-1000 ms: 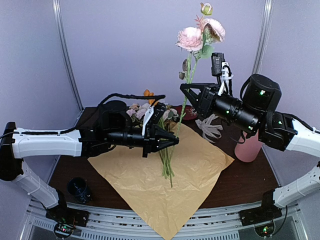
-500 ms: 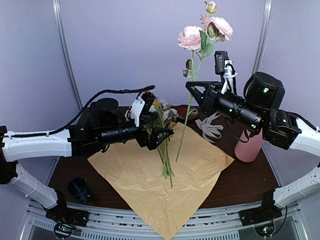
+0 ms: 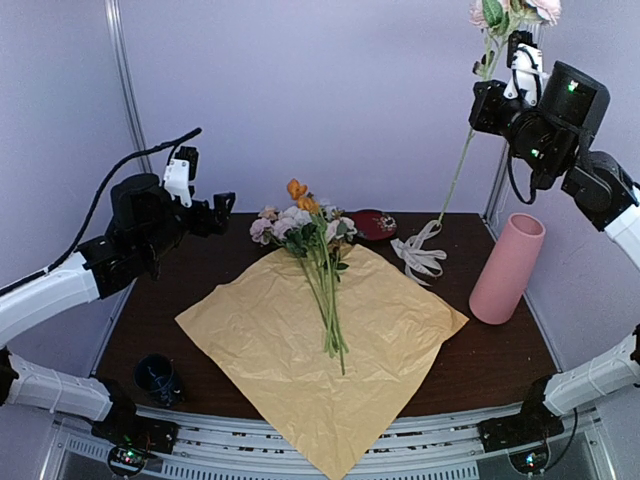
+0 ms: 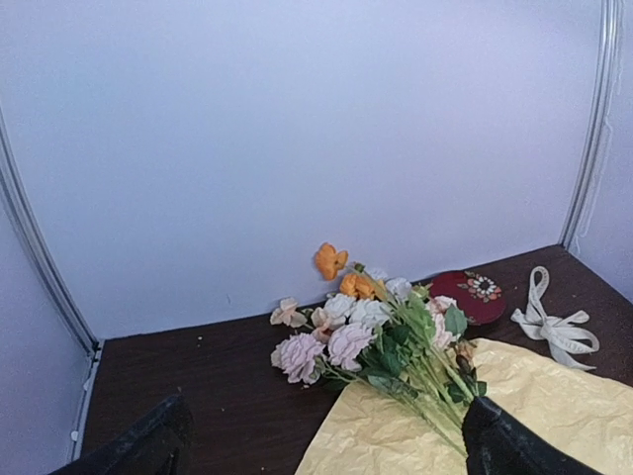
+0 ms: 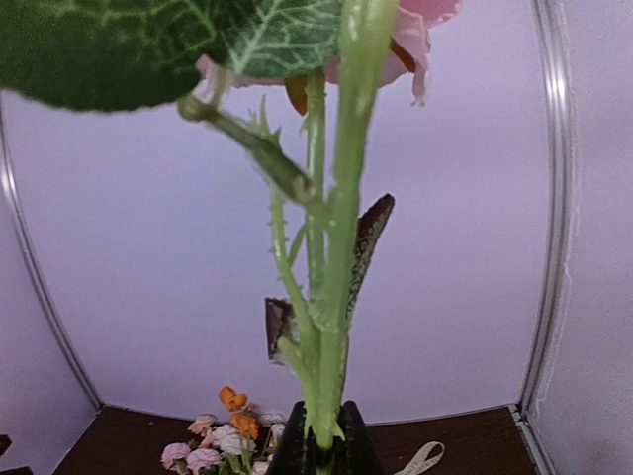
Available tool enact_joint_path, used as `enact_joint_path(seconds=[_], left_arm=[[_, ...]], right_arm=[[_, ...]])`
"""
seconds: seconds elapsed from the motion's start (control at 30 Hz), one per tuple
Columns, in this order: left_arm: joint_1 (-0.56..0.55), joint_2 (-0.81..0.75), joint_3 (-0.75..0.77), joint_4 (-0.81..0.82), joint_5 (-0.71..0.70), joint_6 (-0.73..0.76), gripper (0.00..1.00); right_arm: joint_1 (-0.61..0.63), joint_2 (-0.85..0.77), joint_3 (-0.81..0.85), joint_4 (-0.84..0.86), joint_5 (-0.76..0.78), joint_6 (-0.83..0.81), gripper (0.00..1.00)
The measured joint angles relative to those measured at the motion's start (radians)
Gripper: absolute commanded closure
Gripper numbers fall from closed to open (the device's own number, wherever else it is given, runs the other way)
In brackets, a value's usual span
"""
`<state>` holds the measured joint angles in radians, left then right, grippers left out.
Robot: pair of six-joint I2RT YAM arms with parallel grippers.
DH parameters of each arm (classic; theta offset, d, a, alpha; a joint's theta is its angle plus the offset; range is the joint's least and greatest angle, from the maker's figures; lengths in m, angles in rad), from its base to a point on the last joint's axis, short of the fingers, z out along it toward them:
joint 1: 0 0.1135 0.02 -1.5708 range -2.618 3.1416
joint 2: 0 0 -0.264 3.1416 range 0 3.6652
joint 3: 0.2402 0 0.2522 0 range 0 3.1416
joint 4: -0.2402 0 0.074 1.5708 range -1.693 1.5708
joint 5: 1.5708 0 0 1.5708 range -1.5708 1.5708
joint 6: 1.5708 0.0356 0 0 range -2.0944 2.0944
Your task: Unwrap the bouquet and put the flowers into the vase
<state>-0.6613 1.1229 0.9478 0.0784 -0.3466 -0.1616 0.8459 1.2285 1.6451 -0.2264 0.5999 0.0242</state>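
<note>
The vase's opening (image 3: 526, 225) is below my right gripper and to its right in the top view; I need to shift there, lower the pink flower's stem in and release.
The bouquet lies unwrapped: a bunch of pink, white and orange flowers (image 3: 312, 232) (image 4: 381, 327) rests on the spread yellow-tan paper (image 3: 330, 345) (image 4: 554, 416). The cream ribbon (image 3: 420, 255) (image 4: 554, 327) lies loose beside it. My right gripper (image 3: 482, 100) (image 5: 323, 450) is raised high at the right, shut on the green stem (image 3: 455, 175) (image 5: 331, 297) of a pink flower (image 3: 512, 10). The stem's lower end hangs free above the ribbon. The pink vase (image 3: 507, 268) stands upright below and to the right of that gripper. My left gripper (image 3: 220, 208) (image 4: 331, 435) is open and empty, lifted left of the flowers.
A dark red round dish (image 3: 372, 224) (image 4: 473, 294) sits behind the paper by the back wall. A small dark blue cup (image 3: 157, 378) stands at the front left corner. The back wall and side rails close in the table.
My left gripper let go of the pink flower's stem and pulled back up and to the left. My right gripper carried the pink flower up and right, over toward the vase.
</note>
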Motion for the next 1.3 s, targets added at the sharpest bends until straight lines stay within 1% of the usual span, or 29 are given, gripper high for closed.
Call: enact_joint_path(seconds=[0.13, 0.3, 0.47, 0.53, 0.77, 1.03, 1.3], left_arm=[[0.010, -0.013, -0.070, 0.003, 0.002, 0.008, 0.02], [0.010, 0.013, -0.158, 0.005, 0.003, 0.014, 0.03], [0.010, 0.031, -0.167, 0.003, 0.023, 0.009, 0.03], [0.010, 0.031, -0.167, 0.005, 0.029, 0.006, 0.03], [0.010, 0.031, -0.167, 0.006, 0.045, 0.005, 0.03], [0.010, 0.031, -0.167, 0.006, 0.057, 0.004, 0.03], [0.010, 0.041, -0.167, 0.006, 0.067, -0.004, 0.04]], right_arm=[[-0.082, -0.027, -0.002, 0.001, 0.093, -0.007, 1.00], [-0.119, -0.057, 0.019, 0.039, 0.202, -0.085, 1.00], [-0.188, -0.039, 0.045, 0.109, 0.315, -0.219, 1.00], [-0.230, -0.034, 0.036, 0.122, 0.336, -0.241, 1.00], [-0.348, -0.034, -0.020, 0.099, 0.331, -0.206, 1.00], [-0.390, -0.048, -0.095, 0.090, 0.300, -0.162, 1.00], [-0.430, -0.077, -0.253, 0.103, 0.263, -0.131, 1.00]])
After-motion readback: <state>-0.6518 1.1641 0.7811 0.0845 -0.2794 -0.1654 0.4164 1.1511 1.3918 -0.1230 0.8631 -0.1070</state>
